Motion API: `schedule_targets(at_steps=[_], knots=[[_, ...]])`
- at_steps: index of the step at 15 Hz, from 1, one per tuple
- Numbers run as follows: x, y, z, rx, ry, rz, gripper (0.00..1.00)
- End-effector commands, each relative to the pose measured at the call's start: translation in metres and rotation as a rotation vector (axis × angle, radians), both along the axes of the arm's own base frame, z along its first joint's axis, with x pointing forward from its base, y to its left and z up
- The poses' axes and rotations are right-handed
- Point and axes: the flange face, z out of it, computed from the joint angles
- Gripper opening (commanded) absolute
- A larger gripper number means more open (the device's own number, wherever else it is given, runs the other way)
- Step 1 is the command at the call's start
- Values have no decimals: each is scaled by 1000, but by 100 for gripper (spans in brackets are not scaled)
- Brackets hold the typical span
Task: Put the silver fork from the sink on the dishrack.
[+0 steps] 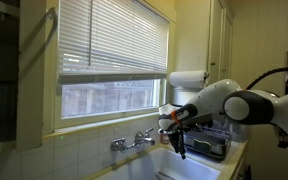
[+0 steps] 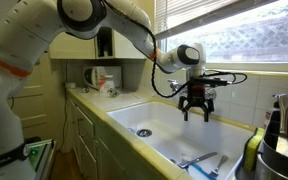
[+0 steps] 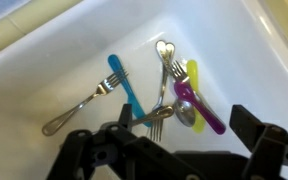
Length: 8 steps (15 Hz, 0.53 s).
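Note:
My gripper turns and lowers toward the left in the wrist view next, onto the blue-handled utensil (image 3: 124, 88) beside the fork's teeth. The silver fork lies slanted below.
The pale sink (image 3: 54, 75) holds several utensils. A silver fork (image 3: 80, 105) lies at the left, with its tines beside a blue-handled utensil (image 3: 124, 88). A second silver fork (image 3: 163, 85) lies in the middle, next to a silver spoon (image 3: 187, 114), a purple spoon (image 3: 206, 112) and a yellow utensil (image 3: 192, 72). My gripper (image 3: 189, 130) is open and empty, hanging above the sink over the middle cluster. Both exterior views show the gripper (image 1: 180, 142) (image 2: 196, 110) above the basin (image 2: 154, 122). The dark wire dishrack (image 1: 210, 146) stands past the sink, beside the gripper.
A chrome faucet (image 1: 134, 141) stands at the window wall. A white paper-towel roll (image 1: 187, 79) sits above the rack. A dark holder (image 2: 280, 135) with utensils stands at the sink's near end. A window with blinds (image 1: 109, 45) backs the counter.

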Motion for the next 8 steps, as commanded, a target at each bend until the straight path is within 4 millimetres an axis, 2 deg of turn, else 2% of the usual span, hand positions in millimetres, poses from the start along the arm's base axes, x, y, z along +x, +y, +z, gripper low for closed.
schedule_targets(at_steps=[1, 6, 7, 8], knots=[[-11, -5, -47, -39, -41, 183, 100], [-13, -10, -122, -87, -212, 406, 100], [-18, -16, -138, -77, -232, 432, 100], [-14, -20, -154, -54, -248, 450, 100]])
